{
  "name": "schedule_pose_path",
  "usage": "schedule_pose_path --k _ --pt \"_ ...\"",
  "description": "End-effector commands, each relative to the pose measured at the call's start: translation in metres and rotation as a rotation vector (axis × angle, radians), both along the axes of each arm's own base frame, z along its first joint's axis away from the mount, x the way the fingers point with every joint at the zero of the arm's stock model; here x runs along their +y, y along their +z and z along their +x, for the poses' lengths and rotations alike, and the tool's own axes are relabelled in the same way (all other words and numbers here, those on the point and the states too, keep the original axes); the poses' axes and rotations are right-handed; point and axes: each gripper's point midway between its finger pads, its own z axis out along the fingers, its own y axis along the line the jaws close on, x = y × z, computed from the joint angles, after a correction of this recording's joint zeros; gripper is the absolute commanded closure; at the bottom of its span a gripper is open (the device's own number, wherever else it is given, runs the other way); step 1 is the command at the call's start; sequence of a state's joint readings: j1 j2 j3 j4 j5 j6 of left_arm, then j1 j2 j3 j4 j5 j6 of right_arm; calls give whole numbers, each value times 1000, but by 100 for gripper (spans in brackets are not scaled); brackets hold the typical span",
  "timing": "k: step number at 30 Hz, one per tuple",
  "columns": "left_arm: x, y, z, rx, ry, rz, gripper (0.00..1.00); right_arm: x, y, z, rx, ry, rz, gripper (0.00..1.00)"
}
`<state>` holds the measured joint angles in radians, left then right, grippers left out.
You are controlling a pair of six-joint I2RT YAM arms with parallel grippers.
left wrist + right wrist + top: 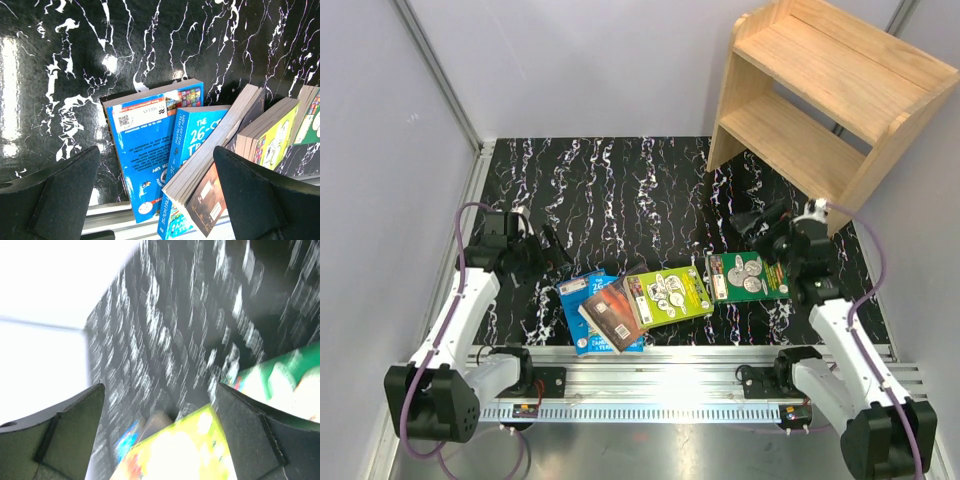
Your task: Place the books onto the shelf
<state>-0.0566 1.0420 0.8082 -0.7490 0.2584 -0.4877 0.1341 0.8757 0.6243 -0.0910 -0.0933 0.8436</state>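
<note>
Next, my right gripper comes down and back onto the lime green book's end (pixel 703 292) (pixel 214 437) beside the coin book, as the lime book lies atop the brown-red one.
Several books lie in an overlapping row near the table's front edge: two blue ones (pixel 577 298), a dark brown-red one (pixel 613 313), a lime green one (pixel 670 293) and a dark green one with white cartoon drawings (pixel 746 275). The light wooden shelf (pixel 830 90) stands at the back right with both tiers bare. My left gripper (pixel 552 255) hangs open just left of the blue books. In the left wrist view its jaws (pixel 157 187) frame two blue books (pixel 145 145) and the brown-red book (pixel 215 195). My right gripper (pixel 748 222) is open above the dark green book, holding nothing. Its blurred wrist view shows the lime book (pixel 185 450).
The table top (pixel 620 190) is black marble-patterned, bounded by grey walls on the left and behind. A metal rail (pixel 650 365) carrying both arm bases runs along the near edge, right against the books. The shelf's slanted side panel (pixel 880 160) stands close behind the right arm.
</note>
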Motion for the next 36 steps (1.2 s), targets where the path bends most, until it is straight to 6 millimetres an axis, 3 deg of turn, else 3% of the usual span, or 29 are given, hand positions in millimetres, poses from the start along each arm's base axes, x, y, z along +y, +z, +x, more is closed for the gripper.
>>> schedule_pose_path --k 1,5,8,9,16,19,26,36 --pt "-6 11 4 -62 -22 -10 1 49 -49 -47 329 118 381 0" --pt "-9 11 2 -65 -28 -1 1 63 -78 -81 515 157 329 0" --pt "-10 12 1 -73 -26 8 1 83 -90 -103 598 198 411 0" --pt "-11 13 1 -79 -28 5 1 87 -102 -113 638 193 427 0" --pt "-14 12 0 -85 -29 10 1 116 -129 -151 779 228 414 0" --pt "-14 13 0 -91 -26 17 1 125 -141 -158 813 256 386 0" --pt "-15 16 -6 -91 -24 44 1 142 -167 -146 814 236 446 0" --pt "-30 16 -23 -98 -76 126 1 152 -204 -149 832 201 441 0"
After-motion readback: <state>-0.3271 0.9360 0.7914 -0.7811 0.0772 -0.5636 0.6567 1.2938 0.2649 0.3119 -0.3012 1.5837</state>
